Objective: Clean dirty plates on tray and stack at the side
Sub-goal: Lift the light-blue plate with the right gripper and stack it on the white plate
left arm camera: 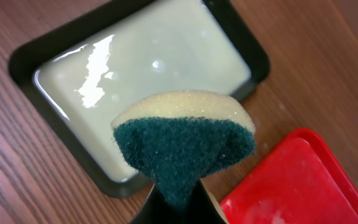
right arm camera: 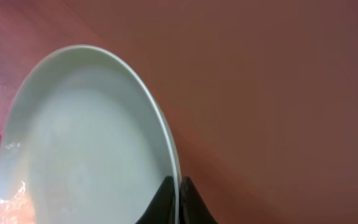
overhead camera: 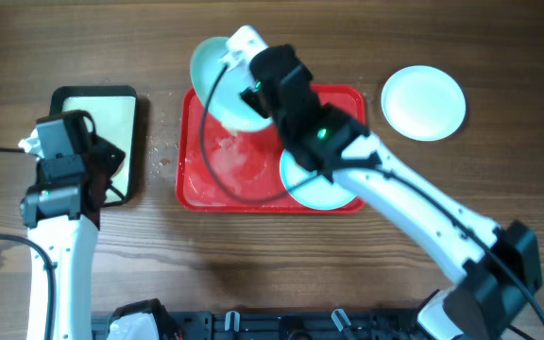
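My right gripper will next move the turquoise plate across the tray, down onto the white plate [overhead camera: 424,102], already aside, and release its rim.
The red tray [overhead camera: 201,179] lies mid-table with wet soapy patches. My right gripper [right arm camera: 178,186] is shut on the rim of a pale turquoise plate [overhead camera: 217,80], holding it tilted up over the tray's back left corner; it fills the left of the right wrist view [right arm camera: 79,143]. A second turquoise plate [overhead camera: 312,189] lies in the tray's front right, partly under my right arm. The white plate [overhead camera: 424,102] sits on the table right of the tray. My left gripper [left arm camera: 178,202] is shut on a green and yellow sponge [left arm camera: 182,140], held above the cream pan's near corner.
A dark-rimmed cream pan [overhead camera: 126,94] of pale liquid [left arm camera: 148,74] stands left of the tray. Water drops dot the wood between pan and tray [overhead camera: 163,151]. The tray's corner shows in the left wrist view [left arm camera: 291,186].
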Tool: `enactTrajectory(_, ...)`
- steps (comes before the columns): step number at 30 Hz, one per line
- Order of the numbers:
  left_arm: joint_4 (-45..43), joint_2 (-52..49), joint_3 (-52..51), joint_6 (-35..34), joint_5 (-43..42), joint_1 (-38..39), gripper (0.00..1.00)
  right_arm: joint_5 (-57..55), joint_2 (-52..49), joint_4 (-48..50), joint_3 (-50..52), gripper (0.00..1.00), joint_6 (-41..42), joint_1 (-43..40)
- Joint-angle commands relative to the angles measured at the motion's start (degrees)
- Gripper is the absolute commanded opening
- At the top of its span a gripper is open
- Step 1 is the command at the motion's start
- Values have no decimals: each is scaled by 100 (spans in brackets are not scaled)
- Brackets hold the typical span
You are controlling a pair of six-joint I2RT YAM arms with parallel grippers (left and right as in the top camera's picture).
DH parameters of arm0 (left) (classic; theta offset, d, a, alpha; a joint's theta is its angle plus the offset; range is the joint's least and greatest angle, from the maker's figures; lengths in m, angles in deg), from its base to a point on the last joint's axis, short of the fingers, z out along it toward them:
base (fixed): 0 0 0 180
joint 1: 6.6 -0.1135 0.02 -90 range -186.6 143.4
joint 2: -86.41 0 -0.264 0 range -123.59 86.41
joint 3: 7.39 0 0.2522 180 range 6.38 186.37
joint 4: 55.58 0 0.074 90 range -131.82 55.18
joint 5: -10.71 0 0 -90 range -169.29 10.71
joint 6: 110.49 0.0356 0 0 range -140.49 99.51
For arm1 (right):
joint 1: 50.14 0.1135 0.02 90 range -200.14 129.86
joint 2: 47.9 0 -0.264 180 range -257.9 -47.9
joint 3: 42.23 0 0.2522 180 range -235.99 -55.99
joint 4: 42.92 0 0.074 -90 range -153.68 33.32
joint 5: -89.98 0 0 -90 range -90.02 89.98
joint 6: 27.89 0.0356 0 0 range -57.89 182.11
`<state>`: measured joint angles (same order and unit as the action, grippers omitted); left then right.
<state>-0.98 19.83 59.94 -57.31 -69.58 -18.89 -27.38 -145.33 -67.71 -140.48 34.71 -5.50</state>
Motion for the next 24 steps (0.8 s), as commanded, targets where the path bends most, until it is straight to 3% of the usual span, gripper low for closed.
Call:
enactTrajectory(1, 11, -188, -22, 42, -116, -199, 4, -2015, 122, 811, -26, 4, -3436, 619)
enactTrajectory(3, 9, -267, -22, 55, -116, -197, 4, -2400, 122, 1338, -26, 4, -4815, 920)
enactTrajectory(4, 7, -295, -22, 57, -116, -197, 4, -2428, 122, 1497, -26, 4, -5110, 1054)
enactTrajectory(7, 20, -330, -22, 59, -138, -197, 4, -2253, 120, 1475, -26, 4, -5165, 1340)
enactTrajectory(10, 9, -330, -22, 57, -136, -197, 4, -2168, 120, 1451, -26, 4, -4308, 1344)
enactTrajectory(12, -4, -330, -22, 192, -138, -197, 4, -1731, 116, 1158, -26, 4, -2662, 1014)
enactTrajectory(14, -11, -330, -22, 210, -136, -197, 4, -382, 26, 289, -26, 4, -518, 260)
enactTrajectory(15, -7, -330, -22, 210, -136, -197, 4, 966, -140, -463, -26, 4, 1154, -507)
enactTrajectory(18, -9, -330, -22, 208, -136, -197, 4, 3226, -452, -1408, -26, 4, 3480, -2350)
enactTrajectory(21, -4, -330, -22, 208, -136, -197, 4, 4813, -511, -1869, -24, 4, 3958, -4264)
enactTrajectory(24, -7, -330, -22, 208, -136, -197, 4, 4883, -540, -2280, 15, 4, 3598, -5678)
